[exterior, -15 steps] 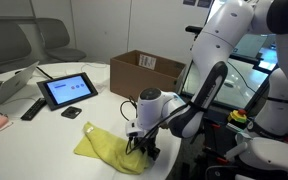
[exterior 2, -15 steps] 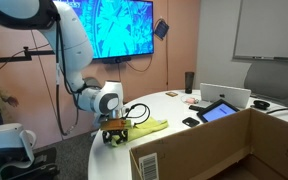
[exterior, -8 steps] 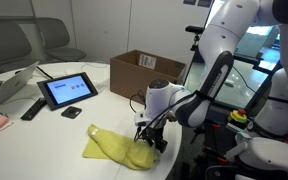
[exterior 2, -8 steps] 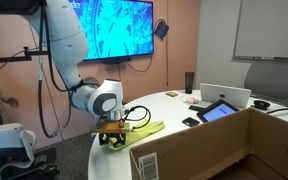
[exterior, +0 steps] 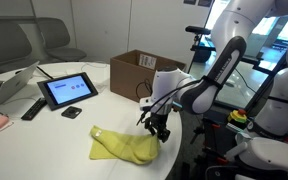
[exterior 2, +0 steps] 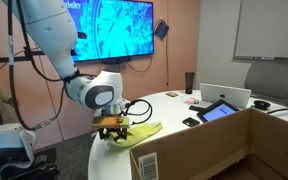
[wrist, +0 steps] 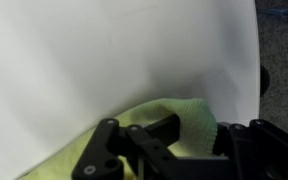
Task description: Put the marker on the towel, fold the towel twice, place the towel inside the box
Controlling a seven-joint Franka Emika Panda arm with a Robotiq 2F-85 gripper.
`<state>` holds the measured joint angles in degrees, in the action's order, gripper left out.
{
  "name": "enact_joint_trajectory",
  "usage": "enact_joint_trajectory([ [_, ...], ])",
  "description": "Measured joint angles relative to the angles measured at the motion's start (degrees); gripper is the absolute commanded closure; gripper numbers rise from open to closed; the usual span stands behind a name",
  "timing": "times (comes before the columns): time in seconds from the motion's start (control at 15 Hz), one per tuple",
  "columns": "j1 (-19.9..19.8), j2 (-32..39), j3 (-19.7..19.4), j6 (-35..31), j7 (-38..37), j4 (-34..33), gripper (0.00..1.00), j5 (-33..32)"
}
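Observation:
I should lift the towel's edge with my gripper next, swing it outward over the towel's far part [exterior: 108, 144] and release it there, because that part is still spread on the table.
The yellow-green towel [exterior: 124, 147] lies bunched on the white table, also seen in an exterior view [exterior 2: 137, 132]. My gripper [exterior: 159, 131] is shut on the towel's edge and holds that end lifted just above the table. In the wrist view the towel [wrist: 179, 120] bulges up between the black fingers [wrist: 119, 150]. The open cardboard box [exterior: 144, 71] stands behind the gripper, and fills the foreground in an exterior view [exterior 2: 224, 150]. No marker shows; it is hidden or out of view.
A tablet [exterior: 67, 90], a small black object [exterior: 72, 112], a remote [exterior: 32, 108] and a laptop [exterior: 6, 88] lie on the table's far side. The table edge [exterior: 174, 160] runs close to the gripper. Chairs stand behind.
My gripper has moved toward the box and risen slightly, dragging the held towel end with it; the towel has slid along the table.

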<state>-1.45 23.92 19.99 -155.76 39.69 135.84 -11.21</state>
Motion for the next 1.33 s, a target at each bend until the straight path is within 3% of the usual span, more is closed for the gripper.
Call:
enact_joint_trajectory([
  [0.33,-1.15,-4.84,1.44,-3.20,2.81,-0.26,1.00,7.00],
  [0.67,-0.22,-4.93,2.35,-5.75,0.89,-4.77,1.00,12.45],
  [1.2,12.19,4.48,-3.59,-2.27,-15.03,-18.13,1.00,4.88],
  [1.27,13.48,6.33,-3.98,-0.99,-16.39,-20.03,0.75,4.45],
  [1.33,14.67,8.17,-4.36,0.01,-17.68,-21.94,0.73,4.21],
])
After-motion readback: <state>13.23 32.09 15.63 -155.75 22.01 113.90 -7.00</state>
